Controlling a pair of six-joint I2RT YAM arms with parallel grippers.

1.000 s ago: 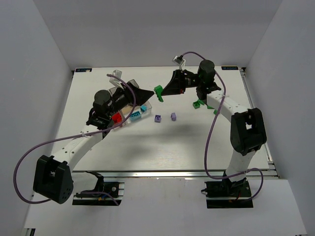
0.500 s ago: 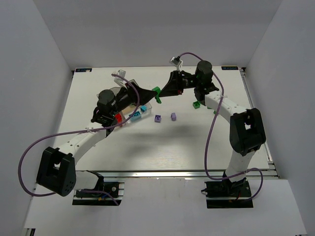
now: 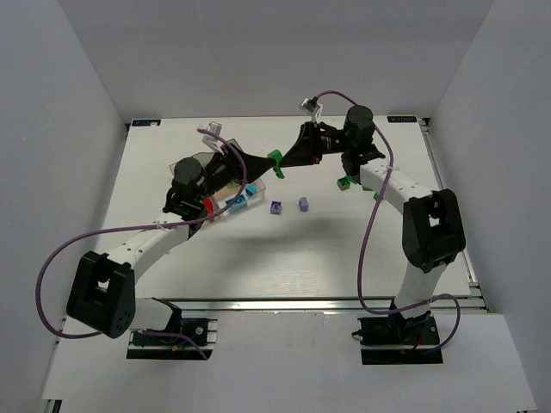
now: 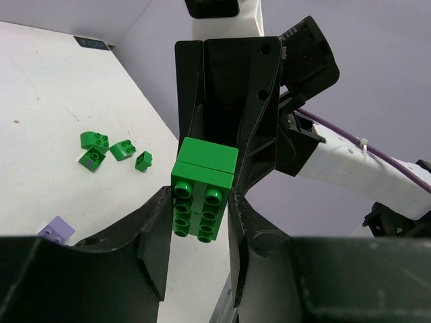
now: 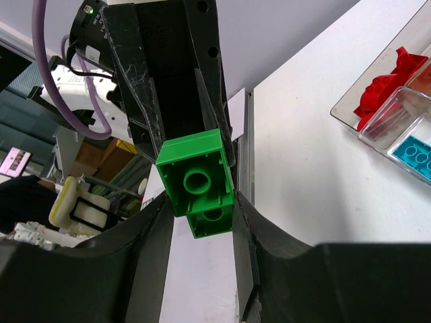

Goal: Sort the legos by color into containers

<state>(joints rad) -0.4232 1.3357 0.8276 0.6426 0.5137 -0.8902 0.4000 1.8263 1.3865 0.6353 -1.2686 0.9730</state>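
Observation:
The left gripper pulls the stuck bricks apart next and goes down to the left in the top view to let go over the amber-tinted box (image 3: pixel 225 196) below.
A green lego (image 3: pixel 275 161), two bricks stuck together, hangs in the air above the table's far middle. My right gripper (image 3: pixel 281 163) is shut on it from the right, and in the right wrist view its fingers press both sides of the green lego (image 5: pixel 199 185). My left gripper (image 3: pixel 268 165) comes from the left, its fingers against the sides of the same green lego (image 4: pixel 202 195). Below the left arm lies the clear box (image 3: pixel 225 196) of containers, holding red legos (image 3: pixel 205 205) and cyan legos (image 3: pixel 238 204). Two purple legos (image 3: pixel 275 207) lie on the table.
Loose green legos (image 3: pixel 344 181) lie under the right arm, seen also as green legos (image 4: pixel 94 142) on the table in the left wrist view. A purple lego (image 4: pixel 56 230) lies nearer. The box wall (image 5: pixel 377 124) shows at the right wrist view's right edge.
My left gripper has swung right, up to the green lego, and its jaws have closed in on it. The right gripper shifted slightly and kept its hold.

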